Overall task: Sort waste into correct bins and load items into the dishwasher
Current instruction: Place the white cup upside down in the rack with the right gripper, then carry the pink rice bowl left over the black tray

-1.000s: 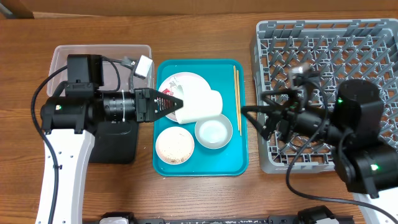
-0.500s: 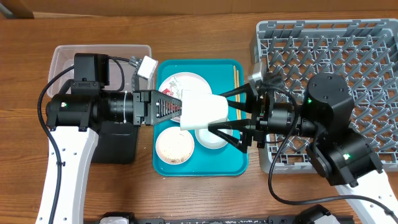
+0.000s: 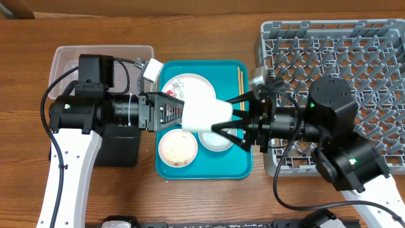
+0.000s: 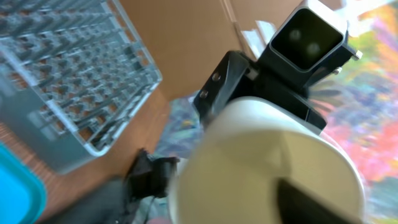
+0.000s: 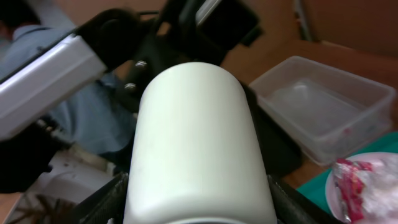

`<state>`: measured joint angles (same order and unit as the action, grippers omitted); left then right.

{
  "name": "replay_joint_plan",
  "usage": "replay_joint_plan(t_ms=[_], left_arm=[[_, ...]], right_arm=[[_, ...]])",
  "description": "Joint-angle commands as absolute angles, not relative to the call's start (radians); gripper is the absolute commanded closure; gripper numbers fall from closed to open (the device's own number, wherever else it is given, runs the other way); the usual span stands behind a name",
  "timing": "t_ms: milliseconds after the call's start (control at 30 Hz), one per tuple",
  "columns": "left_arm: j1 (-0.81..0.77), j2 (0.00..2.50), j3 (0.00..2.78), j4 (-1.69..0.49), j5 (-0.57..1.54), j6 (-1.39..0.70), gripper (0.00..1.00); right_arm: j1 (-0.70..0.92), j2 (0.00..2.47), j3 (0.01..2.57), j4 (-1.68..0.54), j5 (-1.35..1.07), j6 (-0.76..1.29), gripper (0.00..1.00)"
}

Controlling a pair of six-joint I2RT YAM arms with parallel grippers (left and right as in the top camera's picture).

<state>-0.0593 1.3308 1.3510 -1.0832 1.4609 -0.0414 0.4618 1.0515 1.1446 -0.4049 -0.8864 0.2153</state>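
Observation:
The dish rack is empty, so my right gripper should next move over it, tip downward and lower the cup point(image 3: 204, 115) into the rack's near corner next to the teal tray.
A white cup point(image 3: 204, 115) point(image 5: 196, 143) hangs on its side above the teal tray, between my two grippers. My right gripper point(image 3: 215, 117) point(image 5: 196, 211) is shut on the cup, one finger pressed on each flank. My left gripper point(image 3: 183, 114) stands open at the cup's left end, jaws spread; in the left wrist view the cup point(image 4: 267, 168) fills the lower right part of the frame, with one dark finger point(image 4: 311, 202) beside it. Below lie a plate point(image 3: 190, 85) with the red wrapper point(image 3: 168, 95) point(image 5: 351, 180), a rice bowl point(image 3: 177, 147), a small bowl point(image 3: 218, 138) and chopsticks point(image 3: 240, 79).
The grey dish rack point(image 3: 342, 50) fills the right side, under my right arm. The clear tub point(image 3: 69, 57) point(image 5: 323, 102) sits at the back left, and the black tray point(image 3: 117, 149) lies in front of it under my left arm. The dishes rest on the teal tray point(image 3: 209, 168).
My right gripper swung in from the rack and closed round the cup. My left gripper's jaws, which were shut on the cup, have spread apart. The cup has barely moved.

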Motion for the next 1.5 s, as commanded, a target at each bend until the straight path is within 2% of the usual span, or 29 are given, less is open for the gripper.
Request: replay_joint_plan(t_ms=[0,133,233,433,733,767,800,833,900,967,1067,1200,1400,1467], left_arm=[[-0.066,1.335,1.358,-1.131,1.211,-0.022,0.0],[-0.066,1.335,1.358,-1.207,0.869,-0.039,0.0],[-0.066,1.335,1.358,-1.233,0.751,-0.06,0.0],[-0.066,1.335,1.358,-1.22,0.744,-0.06,0.0],[-0.066,1.335,1.358,-1.223,0.744,-0.059,0.0],[-0.066,1.335,1.358,-1.226,0.744,-0.06,0.0],[-0.066,1.335,1.358,-1.227,0.744,-0.06,0.0],[-0.066,1.335,1.358,-1.226,0.744,-0.06,0.0],[-0.066,1.335,1.358,-1.223,0.744,-0.06,0.0],[-0.07,1.335,1.358,-1.224,0.743,-0.06,0.0],[-0.104,1.335,1.357,-1.226,0.676,-0.073,0.0],[-0.21,1.335,1.348,-1.227,0.422,-0.204,0.0],[-0.427,1.359,1.258,-1.113,0.13,-0.376,0.1],[-0.496,1.388,1.206,-1.087,0.03,-0.478,0.16]], right_arm=[[0.363,0.979,1.172,-0.505,-0.683,0.213,0.49],[0.247,0.905,1.172,-0.688,-0.492,0.213,0.49],[0.171,0.866,1.172,-0.859,-0.322,0.223,0.5],[0.122,0.918,1.167,-1.221,-0.002,0.423,0.52],[0.122,1.184,1.099,-1.386,0.02,0.548,0.53],[0.122,1.201,1.099,-1.393,0.022,0.548,0.52],[0.122,1.228,1.099,-1.386,0.021,0.548,0.37],[0.122,1.234,1.099,-1.378,0.017,0.548,0.3],[0.122,1.235,1.1,-1.355,-0.011,0.547,0.2],[0.122,1.225,1.116,-1.334,-0.012,0.547,0.13],[0.122,1.188,1.167,-1.293,-0.029,0.547,0.12],[0.122,1.118,1.237,-1.209,-0.093,0.532,0.11],[0.122,1.028,1.246,-1.019,-0.255,0.438,0.12],[0.122,1.02,1.246,-0.992,-0.275,0.437,0.11]])
